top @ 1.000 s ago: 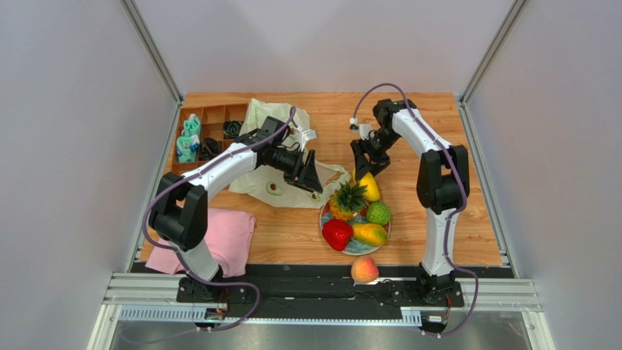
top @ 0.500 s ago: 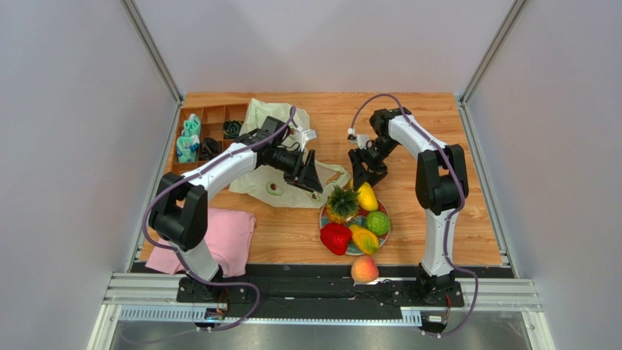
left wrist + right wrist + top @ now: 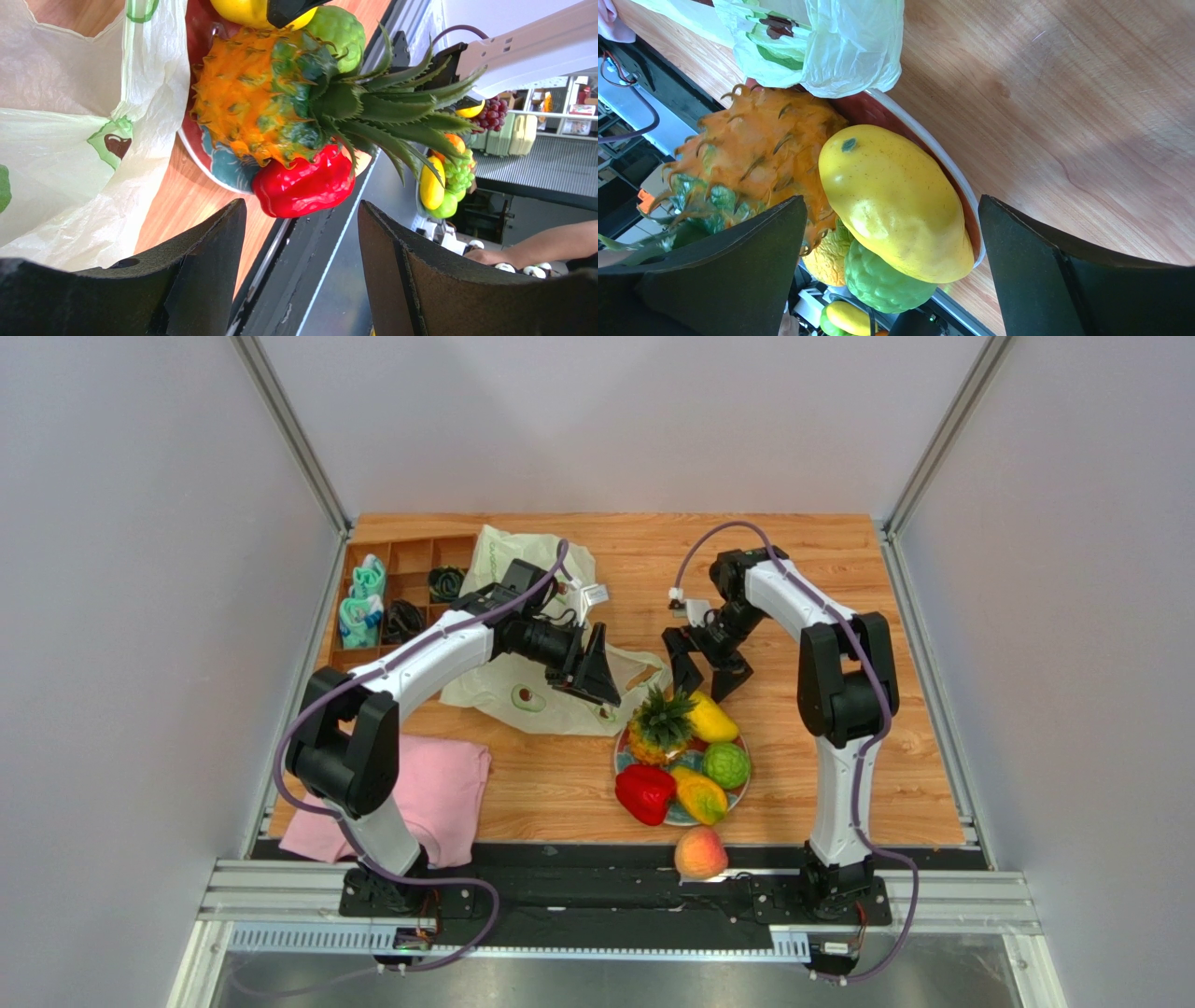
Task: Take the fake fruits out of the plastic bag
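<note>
My right gripper draws back past the plated fruits next and comes down astride the peach (image 3: 700, 853). The peach lies back of the gripper, still off the plate.
The plastic bag (image 3: 522, 633) lies crumpled at the back left of the table, and its edge shows in the left wrist view (image 3: 70, 140) and right wrist view (image 3: 822, 42). On the plate (image 3: 741, 787) lie the pineapple (image 3: 652, 725), a yellow mango (image 3: 711, 717), a bumpy green ball (image 3: 725, 763), a red pepper (image 3: 645, 793) and an orange mango (image 3: 701, 794). A peach (image 3: 700, 853) rests on the black rail. My right gripper (image 3: 709, 676) (image 3: 892, 231) stands open astride the yellow mango (image 3: 896, 203), not touching it. My left gripper (image 3: 596, 675) (image 3: 302, 234) hangs open and empty over the bag's near edge.
A wooden divided box (image 3: 400, 588) with small items stands at the back left. A pink cloth (image 3: 435, 791) lies at the front left. The plate's rim (image 3: 948, 175) nearly touches the bag. Bare wood lies right of the plate.
My right gripper came down with the yellow mango, then opened and left it on the plate beside the pineapple. The other fruits shifted slightly. The left arm has not moved.
</note>
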{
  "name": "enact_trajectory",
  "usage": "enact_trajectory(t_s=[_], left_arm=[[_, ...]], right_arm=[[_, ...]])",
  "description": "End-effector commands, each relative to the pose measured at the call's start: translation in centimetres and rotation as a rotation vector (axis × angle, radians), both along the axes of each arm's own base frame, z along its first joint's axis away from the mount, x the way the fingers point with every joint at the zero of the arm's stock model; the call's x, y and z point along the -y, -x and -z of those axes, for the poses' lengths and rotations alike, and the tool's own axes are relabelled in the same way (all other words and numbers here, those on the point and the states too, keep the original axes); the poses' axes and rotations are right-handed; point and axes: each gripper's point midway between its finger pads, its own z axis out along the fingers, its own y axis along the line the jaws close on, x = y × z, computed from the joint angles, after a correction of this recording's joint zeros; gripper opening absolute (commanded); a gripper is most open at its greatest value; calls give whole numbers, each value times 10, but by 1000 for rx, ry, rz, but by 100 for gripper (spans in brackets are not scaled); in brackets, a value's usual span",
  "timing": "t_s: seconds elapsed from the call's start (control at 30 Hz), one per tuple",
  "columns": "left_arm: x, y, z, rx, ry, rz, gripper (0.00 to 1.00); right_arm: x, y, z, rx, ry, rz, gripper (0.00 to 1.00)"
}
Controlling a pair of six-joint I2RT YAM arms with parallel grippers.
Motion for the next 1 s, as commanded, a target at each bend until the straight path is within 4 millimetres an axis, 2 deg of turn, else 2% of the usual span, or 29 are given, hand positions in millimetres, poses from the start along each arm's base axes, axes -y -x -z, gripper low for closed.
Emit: enact_trajectory(t_s=[0.0, 0.1, 0.2, 0.23, 0.3, 0.33, 0.37, 0.47, 0.5, 0.53, 0.57, 0.6, 0.63, 0.67, 0.7, 0.73, 0.77, 0.8, 0.83, 0.87, 0.9, 0.93, 0.97], left_arm=[[4, -6, -11, 33, 43, 8, 68], [4, -6, -13, 34, 46, 11, 68], [3, -6, -14, 43, 41, 13, 68], [3, -6, -15, 56, 39, 15, 68], [2, -9, -17, 70, 33, 10, 68], [1, -10, -17, 81, 31, 10, 68], [1, -10, -20, 92, 32, 10, 69], [-1, -13, -29, 134, 23, 8, 70], [-3, -14, -29, 145, 8, -3, 71], [-5, -16, -30, 156, -1, -9, 73], [-7, -16, -36, 175, -5, -16, 74], [-10, -17, -37, 187, -17, -29, 76], [-14, -18, -42, 208, -13, -37, 76], [-17, -18, -45, 216, -13, -45, 76], [-19, -18, -48, 226, -10, -50, 77], [-24, -21, -54, 242, -3, -69, 77], [-27, -22, -58, 252, 1, -77, 77], [-30, -23, -60, 262, -1, -88, 77], [-36, -28, -68, 289, 2, -108, 77], [-40, -29, -71, 304, -1, -119, 77], [-44, -32, -75, 326, -5, -131, 77], [-50, -34, -82, 353, -4, -149, 77], [-54, -36, -87, 371, -9, -161, 77]], right_arm=[[-2, -4, -8, 30, -7, 5, 99], [2, -7, -14, 49, -3, 10, 100], [18, -20, -35, 136, 18, 39, 100], [29, -29, -43, 172, 27, 72, 100], [41, -42, -71, 283, 19, 112, 100], [54, -47, -81, 321, 27, 152, 100], [60, -53, -99, 397, 13, 177, 100], [84, -57, -122, 521, 29, 220, 100], [86, -47, -150, 622, 16, 202, 100], [83, -33, -147, 638, -3, 167, 100], [81, -28, -162, 758, -21, 90, 100], [77, -6, -194, 906, -47, 38, 100], [63, 22, -175, 912, -82, -65, 100], [56, 31, -179, 1020, -102, -165, 100], [53, 60, -193, 1139, -120, -226, 100], [35, 89, -172, 1124, -172, -348, 100], [30, 118, -160, 1104, -203, -460, 100], [27, 138, -155, 1179, -224, -653, 100], [19, 169, -155, 1232, -279, -801, 100], [20, 183, -134, 1207, -283, -886, 100], [18, 190, -128, 1224, -280, -973, 100], [17, 207, -116, 1206, -292, -1119, 99], [17, 216, -107, 1187, -306, -1206, 97]])
